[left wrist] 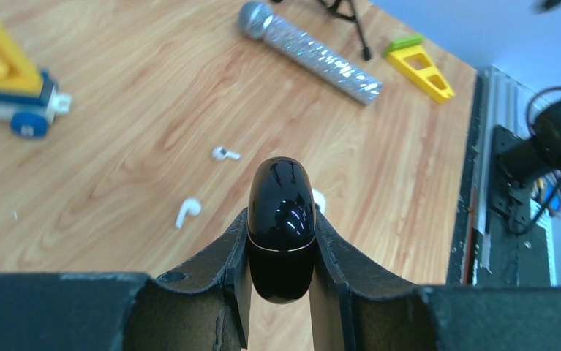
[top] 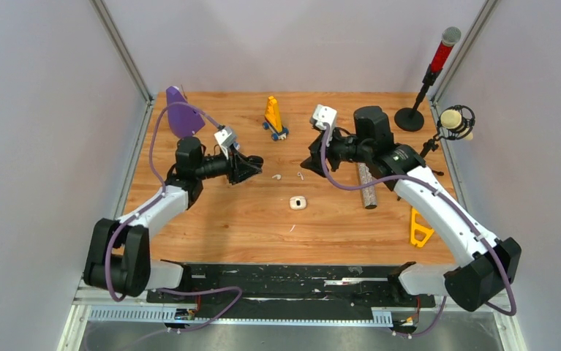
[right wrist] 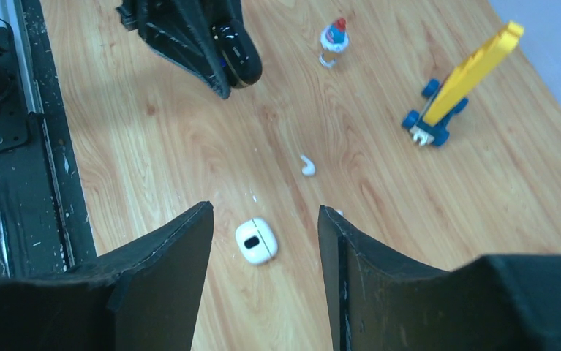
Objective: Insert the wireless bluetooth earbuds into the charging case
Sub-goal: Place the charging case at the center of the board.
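Note:
The black charging case (left wrist: 281,212) goes down toward the nearest white earbud next, and my left gripper releases it on the bare wood beside the earbud, since that patch is clear.
My left gripper (left wrist: 281,219) is shut on a glossy black pebble-shaped charging case (left wrist: 281,212) with its lid closed, held above the table; it also shows in the top view (top: 254,164). Two white earbuds (left wrist: 187,211) (left wrist: 225,153) lie on the wood ahead of it, seen in the top view (top: 277,176) (top: 300,174). A closed white case (right wrist: 256,240) lies between and beyond my right gripper's (right wrist: 265,210) open, empty jaws. One white earbud (right wrist: 307,165) lies farther on. No black earbuds show.
A yellow wheeled toy (top: 274,117), a purple object (top: 182,113), a silver glitter microphone (top: 367,186), a yellow plastic piece (top: 418,228), a red microphone on a stand (top: 431,73) and a thin white sliver (top: 292,228) are on or around the table.

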